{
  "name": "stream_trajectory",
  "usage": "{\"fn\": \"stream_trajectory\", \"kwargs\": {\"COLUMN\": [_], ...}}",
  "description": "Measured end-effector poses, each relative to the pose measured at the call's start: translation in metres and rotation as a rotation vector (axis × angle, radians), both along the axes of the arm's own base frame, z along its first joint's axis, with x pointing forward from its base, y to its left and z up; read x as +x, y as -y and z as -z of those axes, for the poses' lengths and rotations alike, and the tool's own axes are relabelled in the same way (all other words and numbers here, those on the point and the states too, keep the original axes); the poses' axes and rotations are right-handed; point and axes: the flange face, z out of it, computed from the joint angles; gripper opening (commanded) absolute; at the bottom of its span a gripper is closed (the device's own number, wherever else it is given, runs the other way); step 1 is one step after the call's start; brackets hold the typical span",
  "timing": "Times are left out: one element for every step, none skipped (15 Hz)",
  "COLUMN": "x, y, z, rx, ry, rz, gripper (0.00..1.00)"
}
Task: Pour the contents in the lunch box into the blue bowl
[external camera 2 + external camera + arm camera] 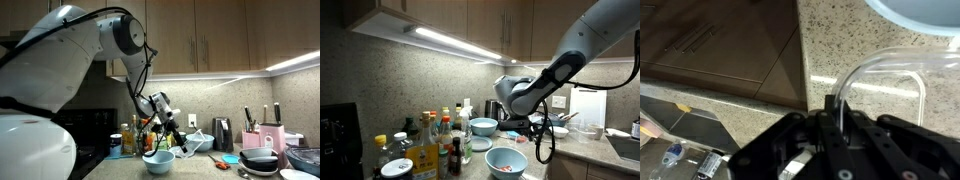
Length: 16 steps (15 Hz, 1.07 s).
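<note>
The robot's gripper needs to lower the lunch box onto the speckled counter beside the bowl next and release it, as the reddish-pink bits are already in the bowl.
The wide light-blue bowl stands on the counter near the front, and it also shows in an exterior view. A few reddish-pink bits lie inside it. My gripper hangs just behind and above the bowl. In the wrist view the fingers are shut on the wall of the lunch box, which looks clear here and is held over the speckled counter. The box shows as a pale shape beside the gripper. A light-blue bowl rim lies beyond it.
Several bottles crowd the counter beside the bowl. A smaller, paler bowl stands behind it. Dark pans, a knife block and a sink lie further along. The counter edge and dark cabinet fronts are close.
</note>
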Motion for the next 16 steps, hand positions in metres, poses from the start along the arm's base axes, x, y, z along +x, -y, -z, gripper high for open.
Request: {"fn": "stream_trajectory", "kwargs": {"x": [0.001,0.003,0.006,0.009,0.012,0.015,0.017,0.019,0.02,0.021,0.022,0.025,0.027,0.028,0.029,0.029], "y": [-0.001,-0.001,0.001,0.003,0.006,0.01,0.014,0.018,0.022,0.025,0.027,0.029,0.03,0.031,0.031,0.03], "z": [0.001,0.004,0.008,0.013,0.019,0.025,0.032,0.039,0.045,0.051,0.054,0.052,0.051,0.051,0.05,0.05], "rx": [0.001,0.01,0.026,0.05,0.079,0.109,0.14,0.172,0.202,0.233,0.261,0.288,0.317,0.341,0.362,0.374], "ry": [0.003,0.015,0.026,0.036,0.044,0.049,0.048,0.041,0.028,0.01,-0.006,-0.012,-0.026,-0.043,-0.059,-0.077], "rz": [-0.004,-0.011,-0.016,-0.022,-0.029,-0.035,-0.039,-0.042,-0.043,-0.043,-0.043,-0.045,-0.048,-0.049,-0.048,-0.041], "gripper": [0.01,0.01,0.01,0.01,0.01,0.01,0.01,0.01,0.01,0.01,0.01,0.01,0.01,0.01,0.31,0.32]}}
